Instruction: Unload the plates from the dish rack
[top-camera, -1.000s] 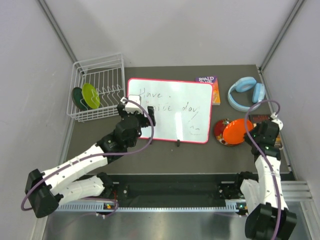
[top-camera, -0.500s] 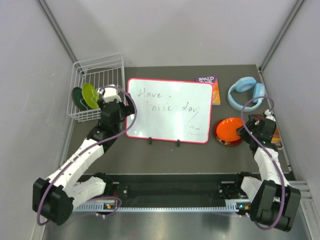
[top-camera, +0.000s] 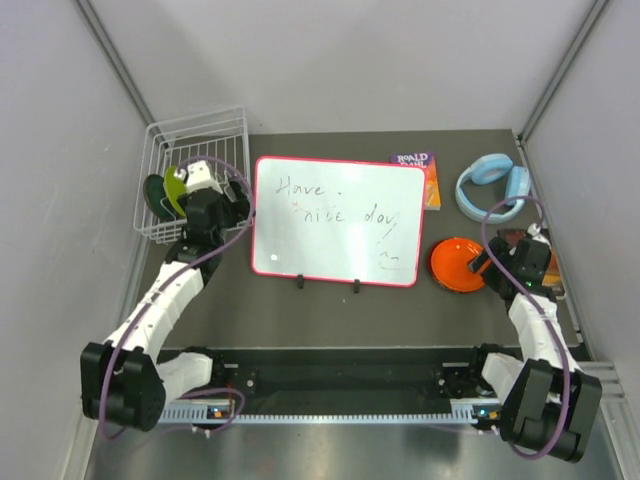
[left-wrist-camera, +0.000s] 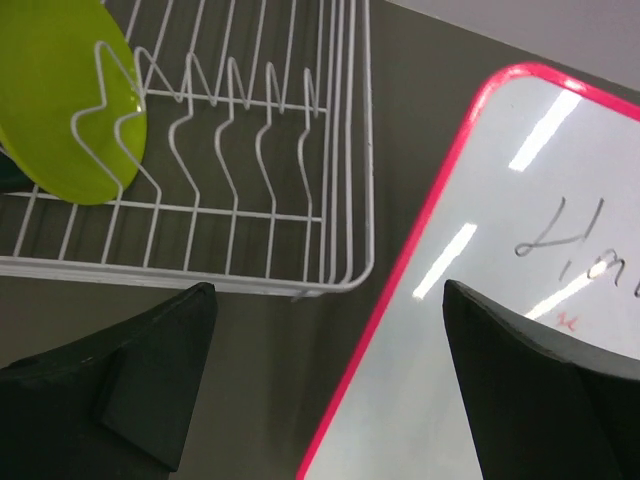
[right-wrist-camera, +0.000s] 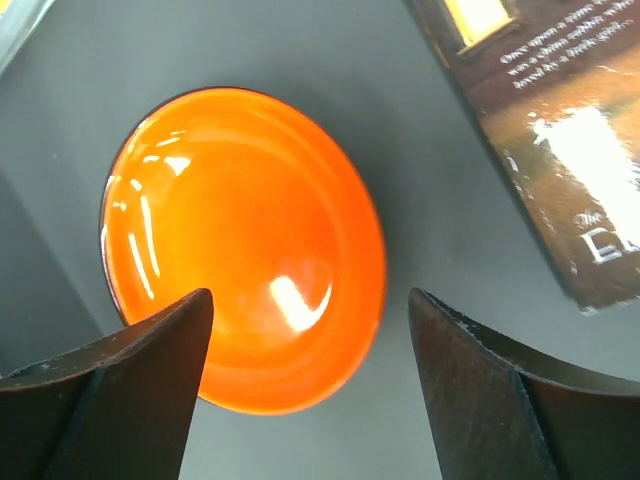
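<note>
My left gripper swings left in the top view toward the upright lime-yellow plate next, then turns and lowers its fingers astride the plate's near rim (top-camera: 180, 209) (left-wrist-camera: 72, 198).
The white wire dish rack (top-camera: 195, 130) stands at the back left. A lime-yellow plate (top-camera: 176, 190) and a dark plate (top-camera: 154, 196) stand upright in its left slots. My left gripper (top-camera: 225, 205) hovers open over the rack's near right corner, beside the whiteboard. In the left wrist view the lime-yellow plate (left-wrist-camera: 50, 110) sits in the dish rack (left-wrist-camera: 340, 150), well left of the left gripper (left-wrist-camera: 325, 380). At the right, the orange plate (top-camera: 458, 262) lies flat with a dark rim under it. My right gripper (right-wrist-camera: 310, 330) is open just above the orange plate (right-wrist-camera: 240, 240), holding nothing.
A pink-framed whiteboard (top-camera: 335, 220) stands propped in the middle. Light blue headphones (top-camera: 492, 185) and a book (top-camera: 420, 165) lie at the back right. Another book (right-wrist-camera: 560, 150) lies just right of the orange plate, under my right arm. Grey walls close in both sides.
My right gripper has opened and let go of the orange plate, which now lies flat. My left arm swung from the whiteboard to the rack.
</note>
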